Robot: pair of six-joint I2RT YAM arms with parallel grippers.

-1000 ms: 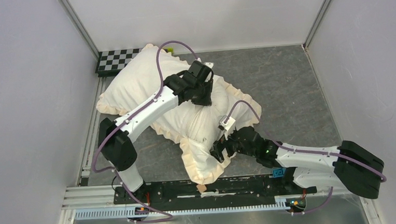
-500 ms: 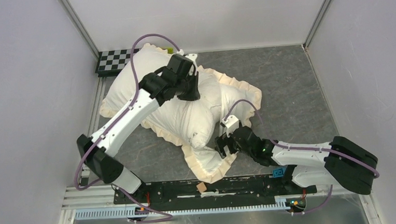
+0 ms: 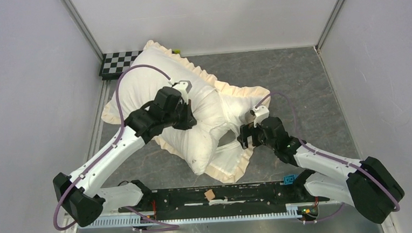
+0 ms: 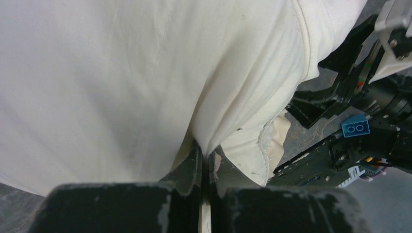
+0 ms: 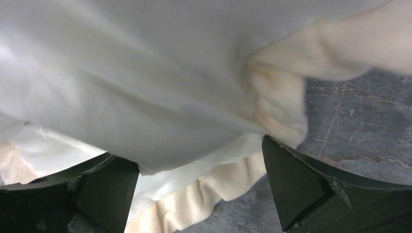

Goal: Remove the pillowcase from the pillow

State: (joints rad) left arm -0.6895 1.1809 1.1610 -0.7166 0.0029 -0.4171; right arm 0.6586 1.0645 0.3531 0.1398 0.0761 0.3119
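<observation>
The left gripper moves back and to the left in the top view next, then releases the pinched fold, as the bulge [image 3: 198, 152] points toward the near edge.
The pillowcase [image 3: 213, 97] lies across the floor mat, its white face up and its cream frill [image 3: 234, 166] around the edge; no grey face shows. The pillow is inside it, so I only see its bulk. A plump white bulge [image 3: 198, 152] points toward the near edge; I cannot tell whether it is bare pillow. My left gripper [image 3: 188, 120] sits on the middle of the bundle, shut on a pinched fold of white fabric [image 4: 208, 155]. My right gripper [image 3: 244, 138] is open, with the frilled edge [image 5: 214, 194] and a white fabric layer between its fingers [image 5: 291, 184].
A checkerboard [image 3: 118, 61] and a small yellow-green thing [image 3: 176, 51] lie at the back left, partly under the pillow. Grey walls close in on both sides. A black rail [image 3: 251, 192] with a small tan block [image 3: 209, 194] and a blue brick [image 3: 290, 179] runs along the near edge.
My left gripper moved a little toward the near left, and the held part of the bundle shifted left and nearer with it. My right gripper moved right and away along the frilled edge.
</observation>
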